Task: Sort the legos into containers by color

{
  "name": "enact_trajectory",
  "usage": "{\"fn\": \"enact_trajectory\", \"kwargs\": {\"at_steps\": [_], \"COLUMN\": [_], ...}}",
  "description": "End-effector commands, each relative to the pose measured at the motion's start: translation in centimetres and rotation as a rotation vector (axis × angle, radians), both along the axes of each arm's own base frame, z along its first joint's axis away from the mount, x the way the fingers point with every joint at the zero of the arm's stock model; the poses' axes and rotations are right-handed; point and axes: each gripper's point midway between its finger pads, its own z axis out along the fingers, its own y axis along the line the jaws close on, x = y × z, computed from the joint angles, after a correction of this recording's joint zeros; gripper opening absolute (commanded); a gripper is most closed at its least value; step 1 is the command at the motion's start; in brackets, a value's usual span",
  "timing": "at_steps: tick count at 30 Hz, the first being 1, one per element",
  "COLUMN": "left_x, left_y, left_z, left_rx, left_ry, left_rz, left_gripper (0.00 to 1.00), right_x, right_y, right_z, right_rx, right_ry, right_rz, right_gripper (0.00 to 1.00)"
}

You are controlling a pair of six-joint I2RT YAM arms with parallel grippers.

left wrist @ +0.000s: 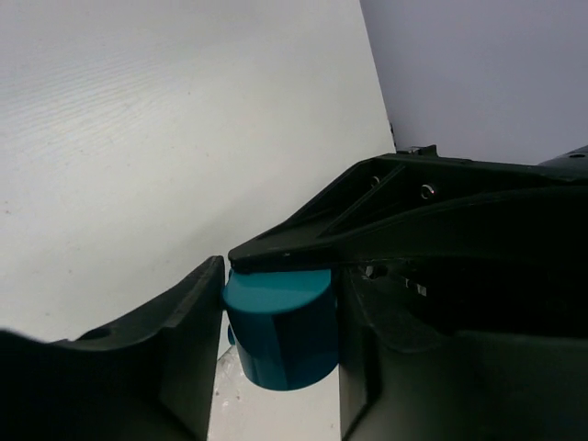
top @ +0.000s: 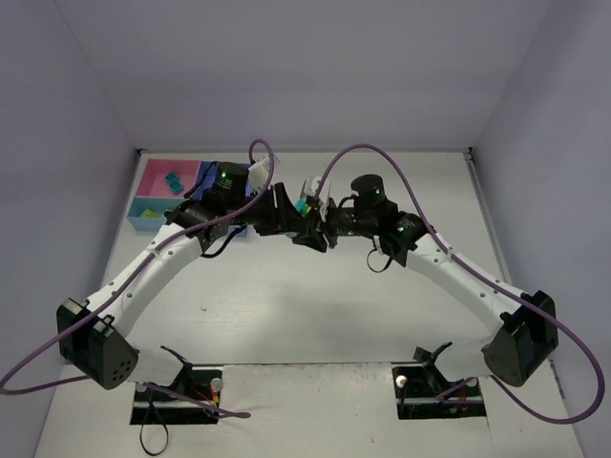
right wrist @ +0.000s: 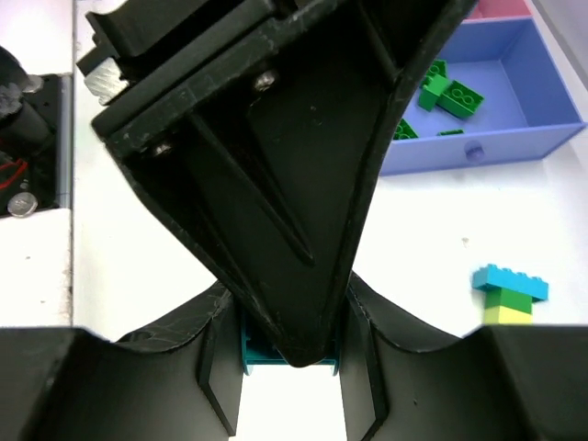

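I need to move my left gripper outward over the pink tray (top: pixel 153 175) next and let go of the teal lego. That tray holds teal and is to the gripper's left in the top view.
Both grippers meet above the middle of the table. In the left wrist view my left gripper (left wrist: pixel 280 308) is shut on a teal lego (left wrist: pixel 276 335), with a right finger lying across its top. In the right wrist view my right gripper (right wrist: pixel 289 358) is shut on the same teal lego (right wrist: pixel 250 351), mostly hidden behind a left finger. In the top view the left gripper (top: pixel 307 234) and right gripper (top: pixel 330 227) touch. The medium-blue tray (right wrist: pixel 542 138) holds dark green legos (right wrist: pixel 450 95). The pink tray (top: pixel 153 175) holds a teal lego (top: pixel 173 180).
A light-blue brick stacked on a green brick and a yellow brick (right wrist: pixel 510 294) lies on the table to the right of the medium-blue tray. The light-blue tray (top: pixel 143 218) sits at the far left below the pink one. Purple cables loop over both arms.
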Motion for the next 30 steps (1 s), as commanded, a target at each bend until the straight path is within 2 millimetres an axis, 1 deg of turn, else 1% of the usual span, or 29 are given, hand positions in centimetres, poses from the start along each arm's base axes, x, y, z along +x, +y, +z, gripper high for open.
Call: {"fn": "enact_trajectory", "kwargs": {"at_steps": [1, 2, 3, 4, 5, 6, 9, 10, 11, 12, 13, 14, 15, 16, 17, 18, 19, 20, 21, 22, 23, 24, 25, 26, 27, 28, 29, 30], "left_x": [0.3, 0.3, 0.3, 0.5, 0.6, 0.8, 2.0, 2.5, 3.0, 4.2, 5.0, 5.9, 7.3, 8.4, 9.2, 10.8, 12.0, 13.3, 14.6, 16.3, 17.7, 18.8, 20.4, 21.4, 22.7, 24.2, 25.0, 26.2], "left_y": [-1.1, -1.2, -1.2, -1.0, -0.8, -0.6, 0.6, 1.0, 1.5, 2.9, 3.6, 4.6, 6.4, 7.4, 8.6, 10.8, 12.1, 13.4, 15.2, 17.8, 19.3, 20.8, 23.3, 24.9, 26.6, 29.0, 30.2, 31.3], "left_z": [1.9, 1.8, 1.6, 1.5, 1.4, 1.4, 0.7, 0.7, 0.2, -0.1, -0.3, -0.7, -0.8, -1.6, -1.3, -1.5, -2.2, -1.6, -1.7, -2.7, -1.8, -1.8, -2.9, -3.0, -2.1, -3.4, -3.9, -2.6], "left_rx": [-0.026, -0.026, -0.022, -0.015, -0.004, 0.009, 0.066, 0.076, 0.092, 0.113, 0.126, 0.152, 0.176, 0.206, 0.237, 0.273, 0.305, 0.327, 0.369, 0.401, 0.412, 0.425, 0.446, 0.468, 0.481, 0.512, 0.521, 0.517], "left_ry": [-0.078, -0.081, -0.08, -0.088, -0.089, -0.107, -0.128, -0.133, -0.127, -0.137, -0.139, -0.148, -0.153, -0.144, -0.165, -0.172, -0.162, -0.187, -0.203, -0.18, -0.201, -0.2, -0.178, -0.18, -0.208, -0.189, -0.182, -0.211], "left_rz": [-0.037, -0.038, -0.038, -0.03, -0.028, -0.026, 0.003, 0.012, 0.021, 0.053, 0.073, 0.085, 0.133, 0.155, 0.167, 0.23, 0.26, 0.297, 0.34, 0.404, 0.449, 0.49, 0.545, 0.582, 0.63, 0.683, 0.708, 0.742], "left_gripper": [0.25, 0.12, 0.1, 0.09, 0.08, 0.06, 0.04, 0.04, 0.04, 0.04, 0.04, 0.04, 0.04, 0.04, 0.05, 0.04, 0.04, 0.04, 0.04, 0.04, 0.04, 0.04, 0.05, 0.05, 0.05, 0.05, 0.04, 0.04], "right_x": [1.1, 1.1, 1.1, 1.3, 1.4, 1.5, 2.5, 2.8, 3.7, 4.0, 4.3, 5.1, 5.4, 5.8, 6.6, 6.8, 7.1, 7.2, 7.6, 7.7, 7.7, 8.0, 8.1, 8.1, 8.1, 8.2, 8.3, 8.4], "right_y": [0.9, 0.9, 0.8, 0.7, 0.6, 0.4, -0.4, -0.7, -1.4, -1.8, -2.2, -3.1, -3.6, -4.2, -5.2, -5.7, -6.3, -6.6, -7.3, -7.5, -7.8, -8.1, -8.2, -8.3, -8.2, -8.2, -8.2, -8.1], "right_z": [5.1, 5.0, 5.0, 4.9, 4.7, 4.5, 3.9, 3.4, 3.1, 3.0, 2.7, 2.7, 2.9, 3.0, 2.9, 3.2, 3.2, 2.8, 2.8, 2.4, 1.9, 1.5, 1.2, 0.9, -0.1, -0.4, -1.0, -1.4], "right_rx": [0.098, 0.096, 0.095, 0.09, 0.085, 0.08, 0.059, 0.051, 0.039, 0.039, 0.033, 0.036, 0.045, 0.049, 0.057, 0.071, 0.081, 0.094, 0.103, 0.104, 0.106, 0.101, 0.109, 0.112, 0.105, 0.102, 0.094, 0.092], "right_ry": [-0.142, -0.142, -0.143, -0.146, -0.145, -0.142, -0.141, -0.121, -0.118, -0.107, -0.096, -0.08, -0.072, -0.062, -0.033, -0.021, -0.002, 0.041, 0.055, 0.073, 0.099, 0.104, 0.134, 0.145, 0.172, 0.182, 0.199, 0.216], "right_rz": [-0.001, -0.004, -0.01, -0.023, -0.031, -0.045, -0.122, -0.153, -0.212, -0.237, -0.259, -0.314, -0.347, -0.381, -0.45, -0.482, -0.517, -0.548, -0.573, -0.584, -0.596, -0.611, -0.629, -0.635, -0.645, -0.649, -0.654, -0.664], "right_gripper": [0.13, 0.15, 0.23, 0.28, 0.36, 0.52, 0.71, 0.74, 0.77, 0.79, 0.79, 0.8, 0.88, 0.93, 0.99, 1.0, 1.0, 1.0, 1.0, 1.0, 1.0, 1.0, 1.0, 1.0, 1.0, 1.0, 1.0, 1.0]}}
